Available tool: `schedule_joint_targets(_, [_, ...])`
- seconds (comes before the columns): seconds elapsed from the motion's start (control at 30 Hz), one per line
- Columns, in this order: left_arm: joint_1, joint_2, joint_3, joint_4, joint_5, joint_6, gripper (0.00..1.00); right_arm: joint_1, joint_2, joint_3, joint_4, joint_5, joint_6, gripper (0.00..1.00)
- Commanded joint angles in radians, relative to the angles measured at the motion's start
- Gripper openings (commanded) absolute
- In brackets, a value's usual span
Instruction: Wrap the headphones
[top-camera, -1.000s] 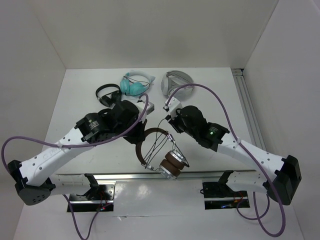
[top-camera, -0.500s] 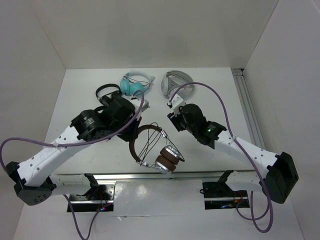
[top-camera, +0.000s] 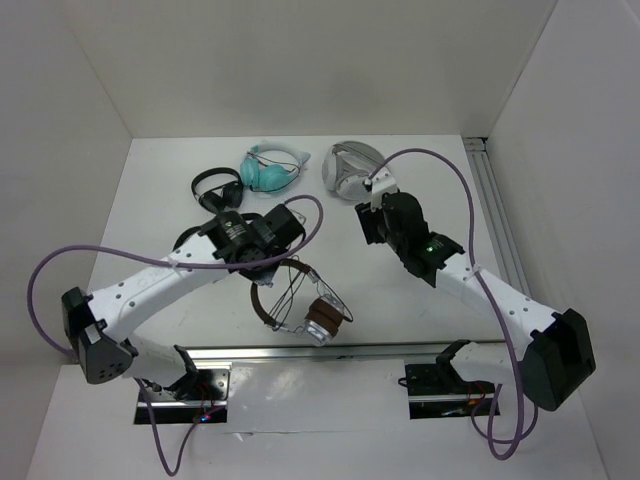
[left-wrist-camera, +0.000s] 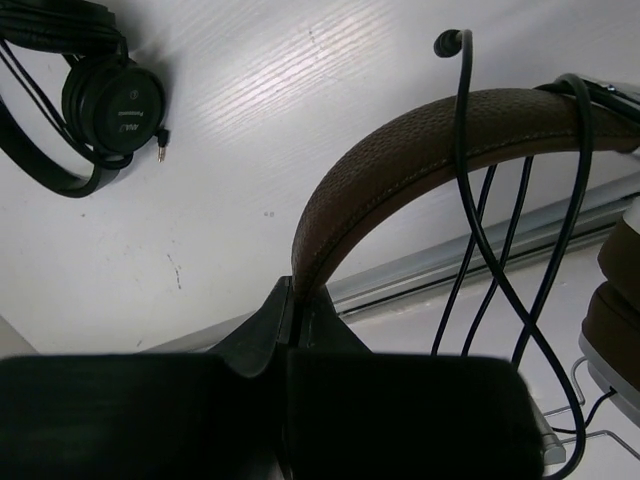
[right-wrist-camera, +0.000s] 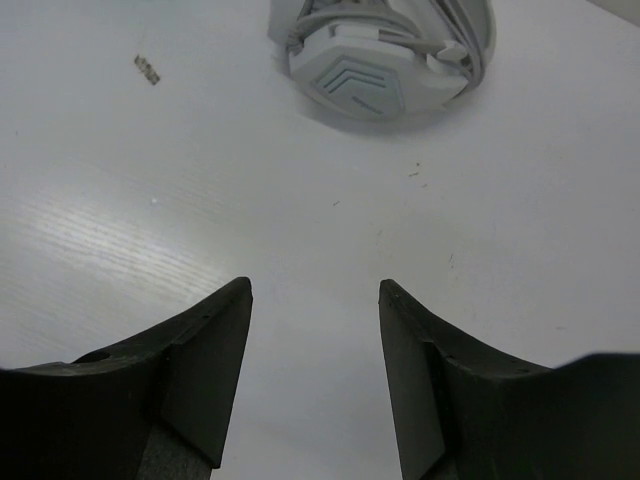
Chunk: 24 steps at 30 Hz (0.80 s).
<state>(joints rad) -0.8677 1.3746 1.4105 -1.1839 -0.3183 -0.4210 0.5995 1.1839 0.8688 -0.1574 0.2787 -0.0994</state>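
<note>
The left gripper moves outward and down next, sets the headphones on the bare tabletop (top-camera: 312, 242) (left-wrist-camera: 290, 80) beside the black pair and releases them, as the cable loops over the headband.
The headphones (top-camera: 290, 300) have a dark brown headband (left-wrist-camera: 400, 160), brown pads, silver cups (top-camera: 322, 318) and a thin black cable (left-wrist-camera: 470, 200) looped several times over the band. They are held up above the table's near middle. My left gripper (left-wrist-camera: 292, 290) is shut on the headband's middle; in the top view it (top-camera: 268, 268) sits over the band. The cable's plug end (left-wrist-camera: 447, 43) sticks up free above the band. My right gripper (right-wrist-camera: 314, 290) is open and empty, above bare table short of the silver-grey headphones; in the top view it (top-camera: 368, 218) is right of the brown headphones, apart from them.
Black headphones (top-camera: 215, 188) and teal headphones (top-camera: 272, 168) lie at the back left, silver-grey headphones (top-camera: 350, 166) at the back middle. The black pair also shows in the left wrist view (left-wrist-camera: 100, 100). A metal rail (top-camera: 300, 350) runs along the near edge.
My left gripper has moved left and down with the headband, shifting the cups left. My right gripper has pulled back and right, away from the headphones.
</note>
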Motion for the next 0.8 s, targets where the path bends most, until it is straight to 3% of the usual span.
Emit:
schedule_joint_targets(0.0, [-0.057,0.064,0.039,-0.023,-0.051,-0.056,0.0,-0.02,-0.01,0.084,0.062,0.019,0.064,0.61])
schedule_joint_targets(0.13, [-0.1,0.126,0.073,-0.043,-0.096,-0.087,0.0,-0.05,-0.01,0.133,0.044,-0.01,0.106,0.63])
schedule_joint_targets(0.37, [-0.08,0.112,0.067,0.065,-0.005,-0.056,0.0,-0.05,-0.041,0.226,-0.037,-0.01,0.151,0.64])
schedule_joint_targets(0.6, [-0.1,0.21,0.153,0.009,-0.044,-0.09,0.0,-0.011,-0.085,0.219,-0.056,0.016,0.152,0.68])
schedule_joint_targets(0.77, [-0.021,0.146,0.061,0.206,0.142,-0.045,0.0,0.0,-0.115,0.229,-0.065,0.016,0.171,0.68])
